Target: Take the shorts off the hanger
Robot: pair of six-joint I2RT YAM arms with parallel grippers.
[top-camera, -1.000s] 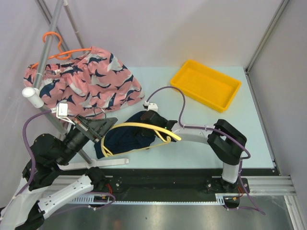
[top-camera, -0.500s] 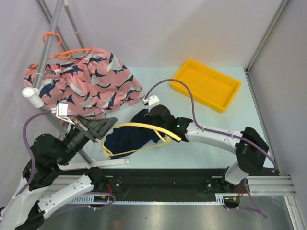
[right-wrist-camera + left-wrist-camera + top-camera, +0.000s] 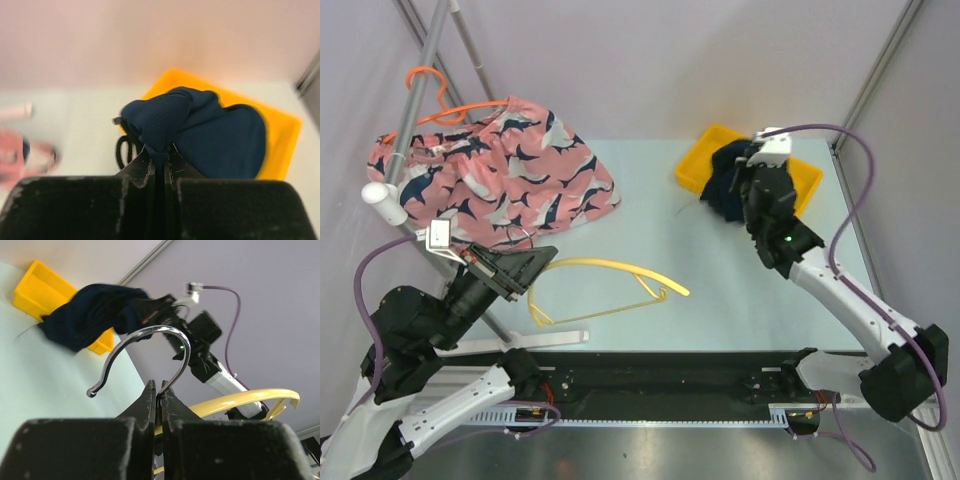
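The navy shorts (image 3: 720,192) hang across the near edge of the yellow tray. My right gripper needs to swing outward next and tilt down over the inside of the tray to let go of them.
The navy shorts (image 3: 720,192) hang bunched from my right gripper (image 3: 740,180), which is shut on a fold of the fabric (image 3: 200,125) above the yellow tray (image 3: 800,185). The yellow hanger (image 3: 610,265) is bare and tilted over the table. Its metal hook (image 3: 150,332) is pinched in my left gripper (image 3: 160,392), which is shut. The pink shark-print shorts (image 3: 490,175) hang on an orange hanger (image 3: 445,110) on the rack at the back left.
The rack's grey pole (image 3: 420,100) and white base (image 3: 540,340) stand at the left, close to my left arm. A purple cable (image 3: 850,160) loops above my right wrist. The enclosure walls close in at the back and right.
My right gripper has pulled the navy shorts off the yellow hanger and carried them from the table's middle to above the yellow tray. The hanger stays in my left gripper.
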